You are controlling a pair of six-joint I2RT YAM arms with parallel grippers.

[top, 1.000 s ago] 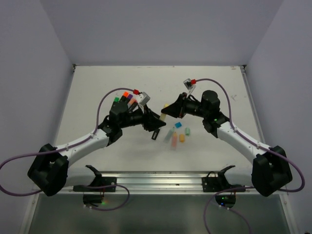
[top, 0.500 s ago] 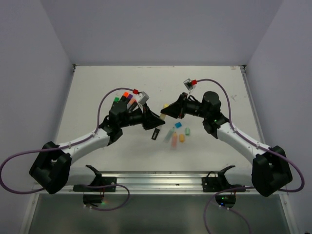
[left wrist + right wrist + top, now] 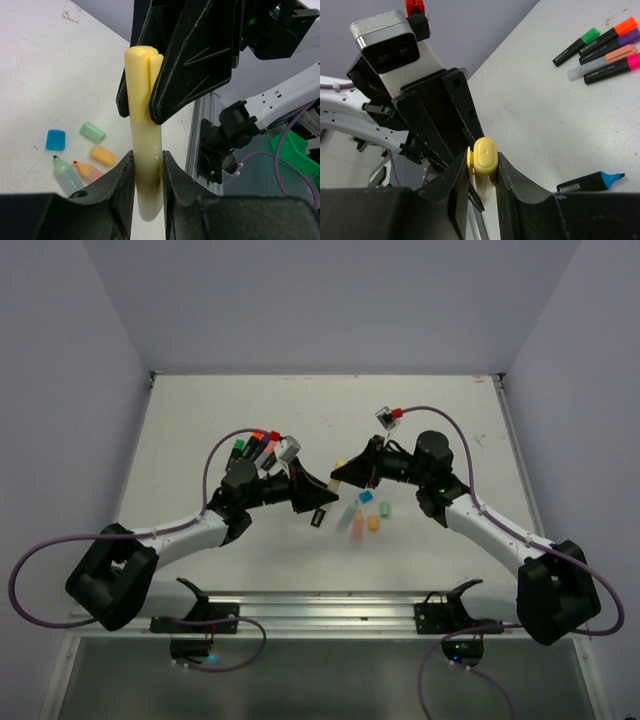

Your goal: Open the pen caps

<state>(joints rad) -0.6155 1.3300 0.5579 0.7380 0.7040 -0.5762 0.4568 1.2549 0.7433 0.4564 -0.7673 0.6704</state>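
Observation:
I need to pull the yellow cap off the pen with my right gripper, then lower and release it on the bare tabletop (image 3: 348, 492) beside the loose blue cap below.
A pale yellow pen (image 3: 146, 150) is held off the table between both arms. My left gripper (image 3: 147, 167) is shut on its lower body. My right gripper (image 3: 484, 170) is shut on its yellow pen cap (image 3: 484, 154), which still sits on the pen. From above, the two grippers (image 3: 322, 487) (image 3: 347, 472) meet tip to tip over the table's middle, with the yellow pen (image 3: 337, 478) between them. Loose blue (image 3: 55, 139), mint (image 3: 92, 132) and orange (image 3: 103, 155) caps lie on the table beside an uncapped mint pen (image 3: 67, 176) and an uncapped peach pen (image 3: 88, 170).
A row of capped pens (image 3: 605, 47), with green, orange, purple, peach and pink caps, lies at the table's left (image 3: 255, 445). An uncapped black pen with a blue tip (image 3: 590, 182) lies below the grippers. The table's metal front rail (image 3: 320, 605) runs along the near edge.
My left gripper has shut on the yellow pen's body, and the left arm has shifted slightly right. The right gripper keeps its hold on the cap.

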